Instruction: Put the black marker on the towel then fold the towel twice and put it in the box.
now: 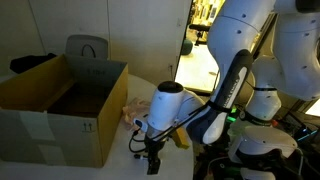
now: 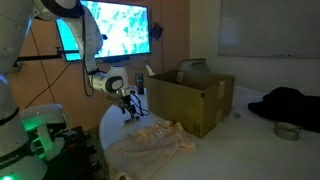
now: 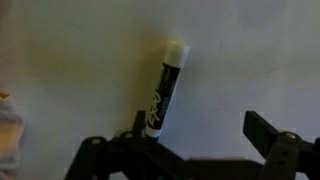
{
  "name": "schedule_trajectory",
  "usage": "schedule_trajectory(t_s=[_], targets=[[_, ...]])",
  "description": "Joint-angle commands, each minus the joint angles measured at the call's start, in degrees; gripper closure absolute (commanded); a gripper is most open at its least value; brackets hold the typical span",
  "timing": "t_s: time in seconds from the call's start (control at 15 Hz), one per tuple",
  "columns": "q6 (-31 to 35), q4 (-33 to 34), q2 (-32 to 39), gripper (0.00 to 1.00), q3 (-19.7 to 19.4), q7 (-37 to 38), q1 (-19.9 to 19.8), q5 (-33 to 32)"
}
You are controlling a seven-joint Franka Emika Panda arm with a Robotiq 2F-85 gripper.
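The black marker's lower end (image 3: 156,119) is off-centre beside one finger. That end of the marker comes between my fingers next as my gripper shifts left in the wrist view and closes.
The black marker (image 3: 165,90) lies on the white table, its white cap pointing away and its lower end beside my left finger. My gripper (image 3: 198,125) is open and hangs just above the table with nothing between the jaws. It also shows in both exterior views (image 1: 153,160) (image 2: 130,108), low over the table. The pale pink towel (image 2: 150,140) (image 1: 130,108) lies crumpled on the table next to the gripper; an edge of it shows behind the arm and at the wrist view's left edge (image 3: 8,130). The open cardboard box (image 1: 60,110) (image 2: 190,95) stands beside the towel.
A grey chair (image 1: 87,47) stands behind the box. A black cloth (image 2: 290,105) and a roll of tape (image 2: 287,131) lie on the table beyond the box. A lit screen (image 2: 115,30) hangs on the wall behind the arm.
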Motion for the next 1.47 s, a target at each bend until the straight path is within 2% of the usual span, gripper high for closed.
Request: schedule_trajectory(t_s=[0.0,0.93,1.0,1.13,1.4], targets=[[1.01,3.45,3.47,0.0,-2.03,1.22,1.33,-1.26],[-2.98,3.68,4.29,0.0,-0.48,-1.75,-1.87,-0.88],[-3.4,3.67,4.28,0.23,-0.33,-1.96,-2.18,-0.85],[-3.82,3.5,3.91,0.34,0.34,-2.74,-3.11,-0.66],[-4.28,3.22,3.13,0.64,1.9,-4.31,-5.11,-0.39]])
